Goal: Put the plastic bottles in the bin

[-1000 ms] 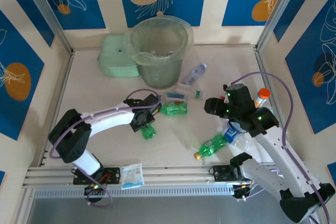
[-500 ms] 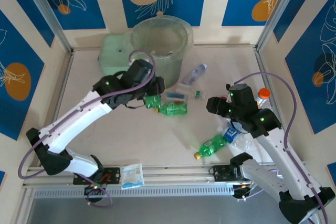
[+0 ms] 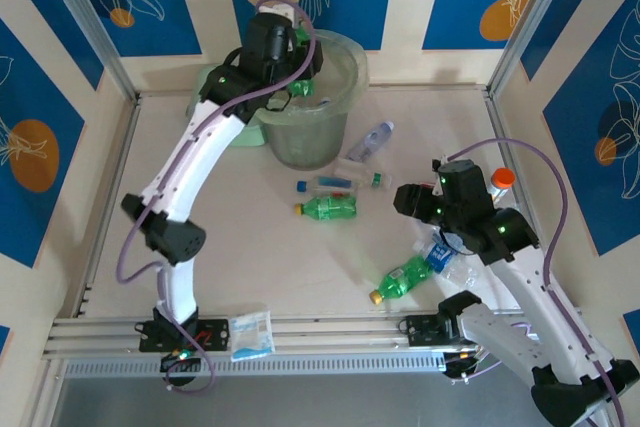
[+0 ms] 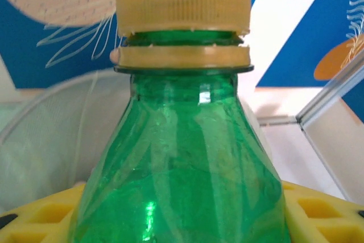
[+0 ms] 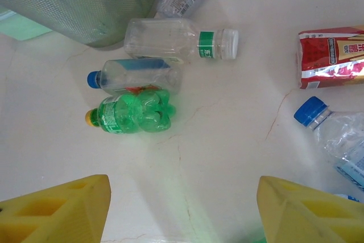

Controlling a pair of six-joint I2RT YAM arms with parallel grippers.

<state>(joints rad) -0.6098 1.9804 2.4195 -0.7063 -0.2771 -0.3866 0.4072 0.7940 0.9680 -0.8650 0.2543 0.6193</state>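
Observation:
The left gripper eases slightly outward next, staying over the bin's opening [image 3: 332,77] [image 4: 71,135], and releases the green bottle. That opening lies directly below the gripper's fingers.
My left gripper [image 3: 292,79] is shut on a green bottle [image 3: 304,88] with a yellow cap and holds it over the rim of the bin [image 3: 345,59]. In the left wrist view that green bottle [image 4: 182,157] stands upright between my yellow fingers [image 4: 318,211], with the bin [image 4: 51,140] behind it. My right gripper [image 3: 412,201] hangs open over bare table, its fingers [image 5: 60,209] wide apart. Ahead of it lie a green bottle [image 5: 133,112], a blue-capped clear bottle [image 5: 136,75] and a white-capped clear bottle [image 5: 176,41].
A mint-green box [image 3: 220,112] sits left of the bin. Another green bottle [image 3: 402,279] and a blue-labelled bottle [image 3: 440,257] lie by the right arm, beside a white bottle with an orange cap [image 3: 497,185]. A red carton [image 5: 333,55] lies on the right. A small packet [image 3: 252,335] rests on the front rail.
My left arm has lifted the green bottle from the table and swung it up and back to the bin's rim. The right arm has hardly moved.

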